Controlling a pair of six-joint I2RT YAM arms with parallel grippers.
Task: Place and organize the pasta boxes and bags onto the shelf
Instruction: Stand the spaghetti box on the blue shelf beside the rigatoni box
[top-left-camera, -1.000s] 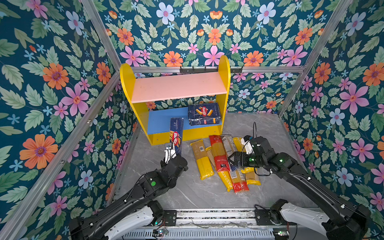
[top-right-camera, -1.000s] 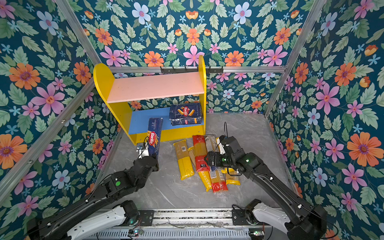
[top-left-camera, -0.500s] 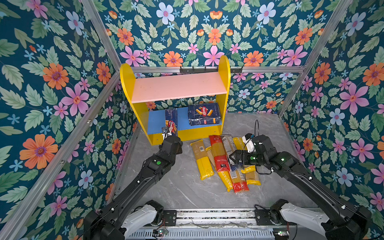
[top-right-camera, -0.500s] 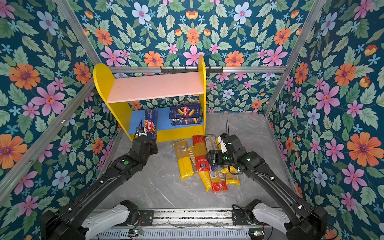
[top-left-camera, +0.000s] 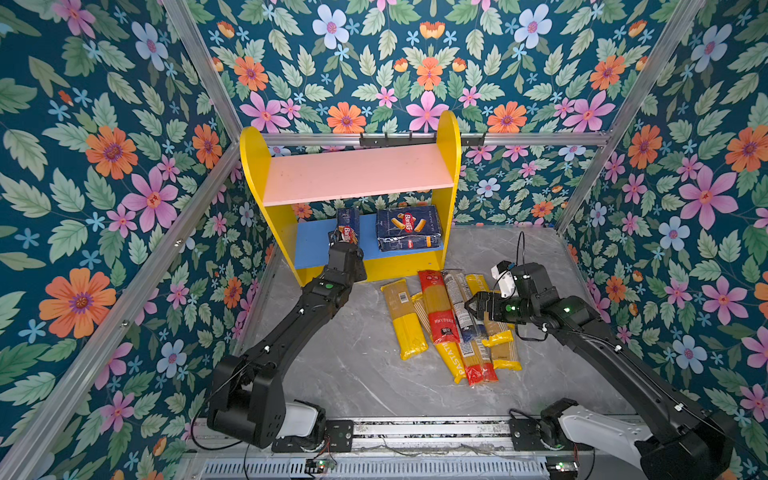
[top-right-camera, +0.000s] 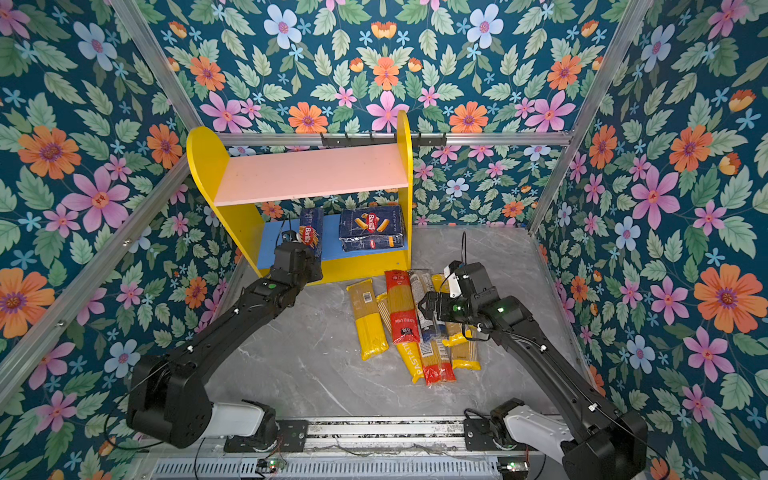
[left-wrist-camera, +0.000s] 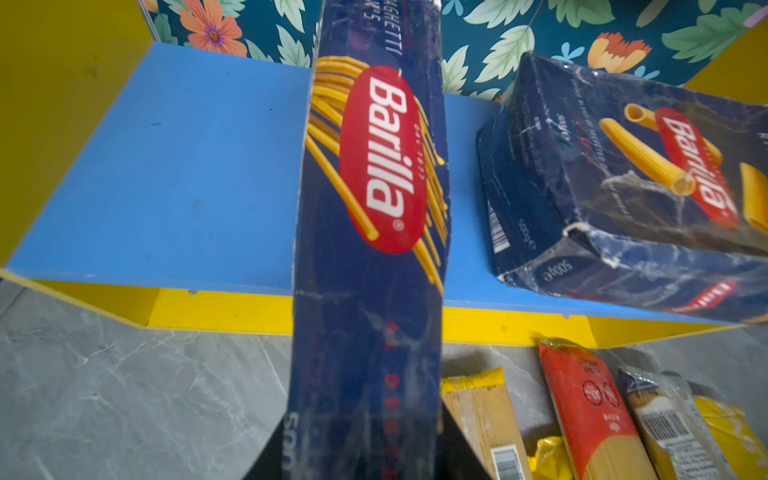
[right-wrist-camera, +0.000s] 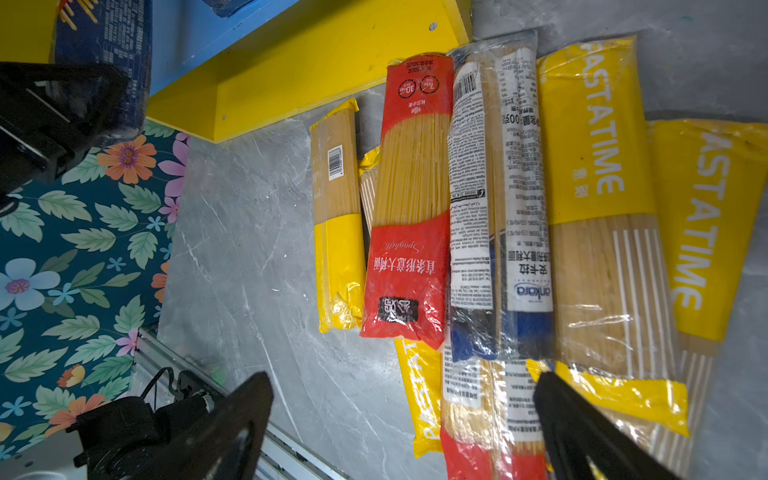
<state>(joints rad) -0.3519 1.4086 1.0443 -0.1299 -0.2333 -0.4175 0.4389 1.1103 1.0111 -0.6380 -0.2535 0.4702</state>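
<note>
I need to lower my left gripper next, shift it outward toward the part of the blue board beside the wide box, which is still bare, and release the long narrow box there.
The shelf (top-left-camera: 357, 174) stands at the back with a pink upper board and a blue lower board (top-left-camera: 311, 245). A wide pasta box (top-left-camera: 408, 228) lies on the right of the blue board. My left gripper (top-left-camera: 345, 245) is shut on the long narrow pasta box (left-wrist-camera: 374, 208), whose far end reaches over the blue board, left of the wide box (left-wrist-camera: 623, 187). Several bags (top-left-camera: 449, 320) lie side by side on the floor in front of the shelf. My right gripper (right-wrist-camera: 401, 395) hangs open just above them, over a red-and-clear bag (right-wrist-camera: 411, 232) and a clear one with a blue end (right-wrist-camera: 498, 208).
Floral walls with aluminium rails close in the grey marbled floor (top-left-camera: 353, 365) on three sides. The shelf's yellow side panels (top-left-camera: 253, 166) flank both boards. A yellow PASTATIME bag (right-wrist-camera: 598, 145) lies at the right of the pile.
My left arm has stretched forward and carried the narrow box from the air in front of the shelf to over the blue lower board. The right gripper has hardly moved.
</note>
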